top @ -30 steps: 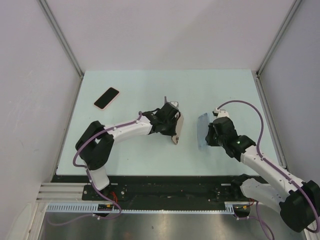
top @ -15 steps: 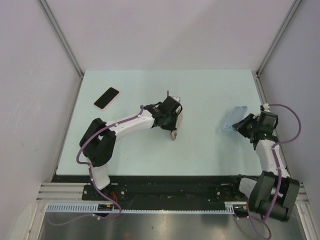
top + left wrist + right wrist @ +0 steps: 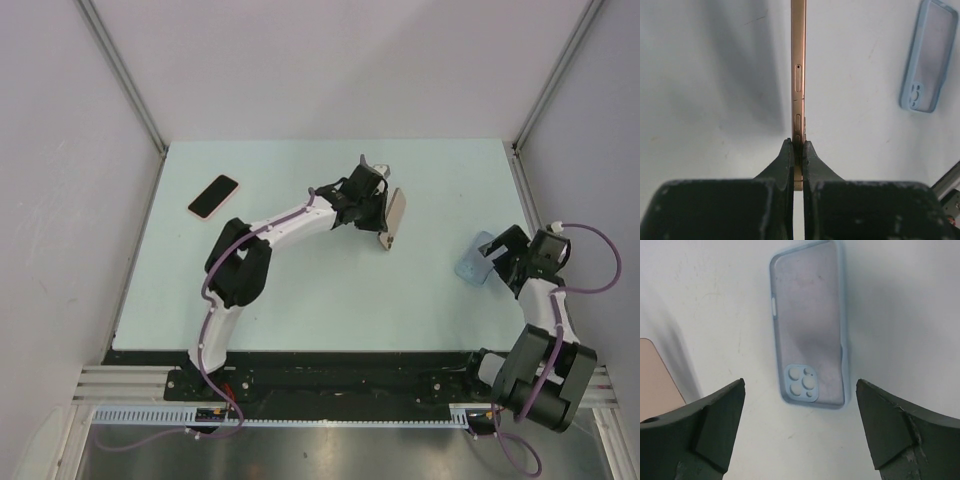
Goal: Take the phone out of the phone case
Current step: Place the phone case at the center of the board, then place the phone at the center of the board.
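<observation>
The left gripper will next lower, tip the gold phone (image 3: 393,217) flatter and let go of it on the bare tabletop, because that lies below the gripper, toward the phone case.
The gold phone (image 3: 393,217) hangs on edge above the table's middle, bare of its case. My left gripper (image 3: 378,208) is shut on its lower end. In the left wrist view the phone's thin edge (image 3: 798,75) runs straight up from the closed gripper (image 3: 798,145). The light blue phone case (image 3: 476,258) lies flat and empty on the table at the right, camera cut-out towards my right gripper (image 3: 503,258). That gripper (image 3: 800,382) is open just to the right of the phone case (image 3: 807,325), with its fingers apart from it. The phone case (image 3: 930,55) also shows in the left wrist view.
A second phone with a pink rim (image 3: 213,196) lies flat at the far left of the pale table (image 3: 280,290). Grey walls and metal rails close in both sides. A corner of the gold phone (image 3: 655,375) shows at the left of the right wrist view.
My right gripper swung to the table's right side, opened and let go of the phone case, which now lies flat. My left arm carried the phone further back and right.
</observation>
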### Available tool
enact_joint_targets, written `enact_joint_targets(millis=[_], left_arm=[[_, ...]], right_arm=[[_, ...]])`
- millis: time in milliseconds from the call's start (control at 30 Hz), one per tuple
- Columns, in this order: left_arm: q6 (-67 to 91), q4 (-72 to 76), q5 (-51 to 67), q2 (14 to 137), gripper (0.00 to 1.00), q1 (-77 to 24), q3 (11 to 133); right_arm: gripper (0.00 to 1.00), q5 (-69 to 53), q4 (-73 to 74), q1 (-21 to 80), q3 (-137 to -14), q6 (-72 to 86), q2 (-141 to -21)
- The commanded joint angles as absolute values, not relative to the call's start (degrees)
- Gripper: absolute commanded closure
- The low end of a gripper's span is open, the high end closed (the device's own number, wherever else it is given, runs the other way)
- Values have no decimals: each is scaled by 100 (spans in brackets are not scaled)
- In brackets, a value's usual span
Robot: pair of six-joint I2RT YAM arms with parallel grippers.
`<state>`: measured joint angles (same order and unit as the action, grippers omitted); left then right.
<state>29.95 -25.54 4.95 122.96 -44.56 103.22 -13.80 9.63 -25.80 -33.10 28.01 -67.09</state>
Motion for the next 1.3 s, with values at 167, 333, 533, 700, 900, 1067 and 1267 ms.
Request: enact_joint_targets(millis=[167,333,533,700,900,1067,1267], left_arm=[[3629,-1204,2347,13043,100,-4113,10942],[3850,-1037,2417,13122,100,-4113,10898],[4411,-678,2452,13148,100,-4025,10495],[4614,-554,2610,13324,98,-3999,10512],[4684,-528,2540,13263,100,-4008,10371],[4711,-501,2514,13298,96,-4008,10353],[4711,-746,2663,13596,46,-4017,10757]], right_arm=[[0,-774,1853,-2269,-3340,2935,-5231],[0,-115,2153,-846,-3349,3102,-4843],[0,913,2583,849,-3349,3463,-4773],[0,1072,2716,1037,-3349,3577,-4553],[0,1186,2909,1028,-3349,3516,-4263],[0,1222,2997,1028,-3340,3481,-4193],[0,1222,3058,967,-3349,3437,-4096]])
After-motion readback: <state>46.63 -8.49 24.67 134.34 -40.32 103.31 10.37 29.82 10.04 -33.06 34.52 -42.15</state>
